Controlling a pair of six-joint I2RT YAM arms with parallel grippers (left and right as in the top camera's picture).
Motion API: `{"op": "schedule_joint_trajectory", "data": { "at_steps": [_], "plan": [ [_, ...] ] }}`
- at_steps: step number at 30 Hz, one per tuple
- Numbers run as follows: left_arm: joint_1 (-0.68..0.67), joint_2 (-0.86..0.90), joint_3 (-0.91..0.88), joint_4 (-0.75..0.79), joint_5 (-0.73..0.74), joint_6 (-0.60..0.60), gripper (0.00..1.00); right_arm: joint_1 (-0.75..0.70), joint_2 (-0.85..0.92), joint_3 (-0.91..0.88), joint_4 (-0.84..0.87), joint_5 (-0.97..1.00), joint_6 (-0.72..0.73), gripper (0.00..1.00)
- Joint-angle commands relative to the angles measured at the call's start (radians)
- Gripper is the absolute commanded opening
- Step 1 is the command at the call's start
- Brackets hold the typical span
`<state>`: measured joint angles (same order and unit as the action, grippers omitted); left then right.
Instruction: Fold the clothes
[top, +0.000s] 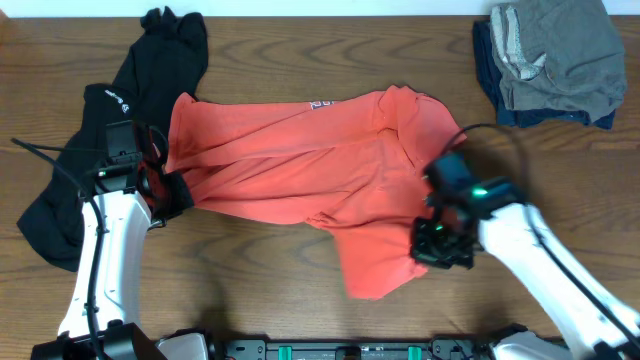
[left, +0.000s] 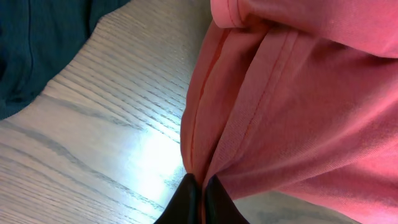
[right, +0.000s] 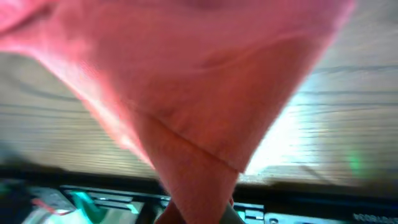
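Observation:
I will next pull my right gripper outward to a spot (top: 474, 160) well above the tabletop beside the bunched far corner and release, as the shirt lies crumpled.
A red-orange T-shirt (top: 300, 160) lies crumpled across the middle of the table, with white lettering showing at its far edge. My left gripper (top: 170, 192) is shut on the shirt's left edge; in the left wrist view the dark fingertips (left: 186, 202) pinch a fold of red fabric (left: 298, 112). My right gripper (top: 440, 240) is shut on the shirt's lower right part, and red cloth (right: 205, 93) fills the right wrist view, bunching down into the jaws. A black top (top: 110, 110) with a small white logo lies at the far left.
A pile of grey and blue clothes (top: 555, 60) sits at the back right corner. The black top reaches under my left arm (top: 105, 260). Bare wood (top: 270, 270) shows in front of the shirt, and a dark rail runs along the table's front edge.

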<state>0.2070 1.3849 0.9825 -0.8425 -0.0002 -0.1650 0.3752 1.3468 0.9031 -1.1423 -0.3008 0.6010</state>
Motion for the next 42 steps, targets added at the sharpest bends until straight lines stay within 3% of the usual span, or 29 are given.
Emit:
{"op": "schedule_joint_trajectory", "data": {
  "at_steps": [1,9,18,23,27,34,42],
  "plan": [
    [0.006,-0.009,0.009,0.0,-0.019,-0.017,0.06,-0.086,-0.038,0.038,-0.024,-0.022,-0.111,0.01],
    [0.006,-0.009,0.009,0.044,-0.019,-0.017,0.06,-0.253,-0.006,0.12,0.076,-0.018,-0.217,0.01],
    [0.006,-0.009,0.009,0.121,-0.009,-0.017,0.06,-0.277,0.051,0.206,0.341,-0.018,-0.244,0.01],
    [0.006,-0.01,0.014,0.142,-0.007,-0.017,0.06,-0.286,0.088,0.213,0.356,-0.005,-0.262,0.01],
    [0.006,-0.024,0.078,0.022,0.066,-0.016,0.06,-0.319,0.071,0.273,0.273,-0.005,-0.288,0.01],
    [0.006,-0.026,0.217,-0.344,0.179,-0.016,0.06,-0.388,0.058,0.43,-0.023,0.061,-0.379,0.01],
    [0.006,-0.025,0.217,-0.488,0.164,-0.012,0.06,-0.398,0.058,0.431,-0.156,0.064,-0.409,0.01]
  ]
}}
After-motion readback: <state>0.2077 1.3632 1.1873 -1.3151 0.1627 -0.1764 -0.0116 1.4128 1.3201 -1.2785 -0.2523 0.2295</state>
